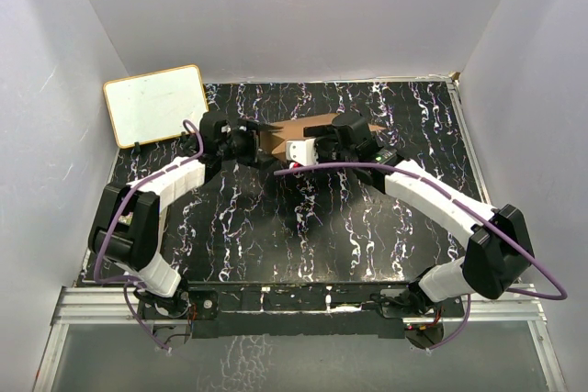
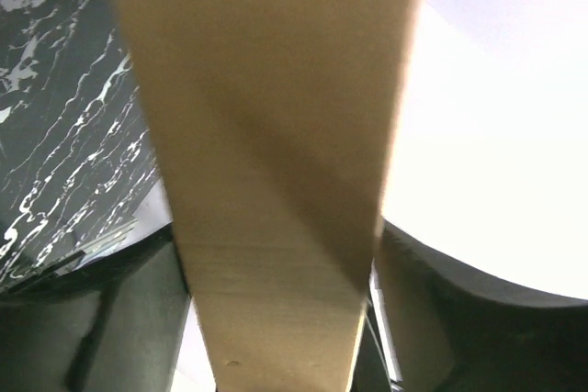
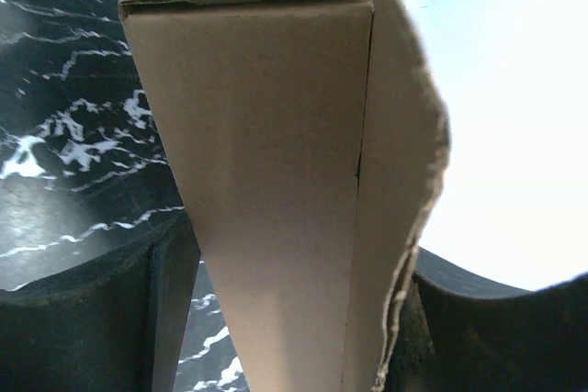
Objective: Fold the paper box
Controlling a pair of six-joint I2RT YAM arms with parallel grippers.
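Note:
My right gripper holds the paper box point(image 1: 292, 130) up off the table. Next it should turn, put the paper box down flat on the bare middle of the tabletop and let go.
The paper box point(image 1: 292, 130) is brown cardboard, held up over the back middle of the table between my two grippers. My left gripper point(image 1: 250, 144) grips its left end. In the left wrist view a cardboard panel point(image 2: 276, 162) fills the whole gap between the dark fingers point(image 2: 110, 319). My right gripper point(image 1: 318, 147) is at the right end. In the right wrist view a box wall point(image 3: 276, 181) and a frayed flap edge point(image 3: 404, 227) sit between its fingers point(image 3: 92, 319), touching both. Most of the box is hidden under the grippers.
A white board with a tan frame point(image 1: 156, 105) lies at the back left corner of the black marbled table point(image 1: 303, 227). Grey walls close in the back and both sides. Purple cables point(image 1: 367, 167) loop over both arms.

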